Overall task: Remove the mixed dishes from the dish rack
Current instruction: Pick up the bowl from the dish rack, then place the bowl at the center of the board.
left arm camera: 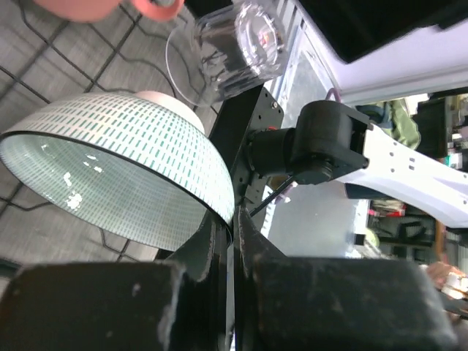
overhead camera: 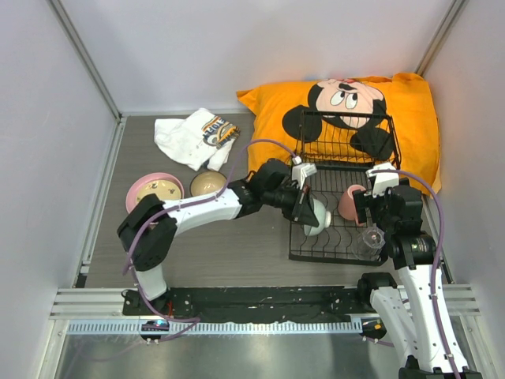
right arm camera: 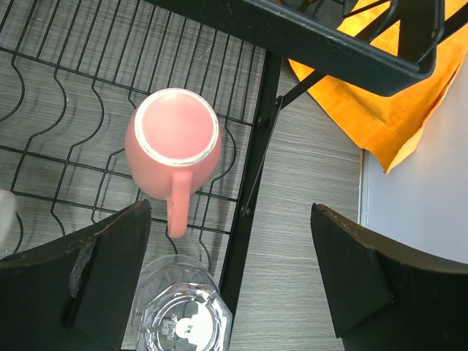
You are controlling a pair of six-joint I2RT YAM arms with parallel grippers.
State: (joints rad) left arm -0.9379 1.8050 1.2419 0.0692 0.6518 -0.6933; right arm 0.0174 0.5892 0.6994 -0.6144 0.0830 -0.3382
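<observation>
I will swing my left gripper to the left in the top view, lower the pale green bowl into the brown bowl and let go, because the brown one is empty.
The black wire dish rack stands right of centre, its raised basket on an orange pillow. My left gripper is shut on the rim of the pale green bowl, which is tilted over the rack; the left wrist view shows the fingers pinching the bowl's edge. The pink mug and the clear glass stand in the rack. My right gripper is open above them, over the rack's right edge bar. The tan plate lies on the pink plate, beside the brown bowl, on the table at left.
An orange Mickey Mouse pillow lies at the back right under the rack's far end. A crumpled white cloth lies at the back left. Grey walls enclose the table on three sides.
</observation>
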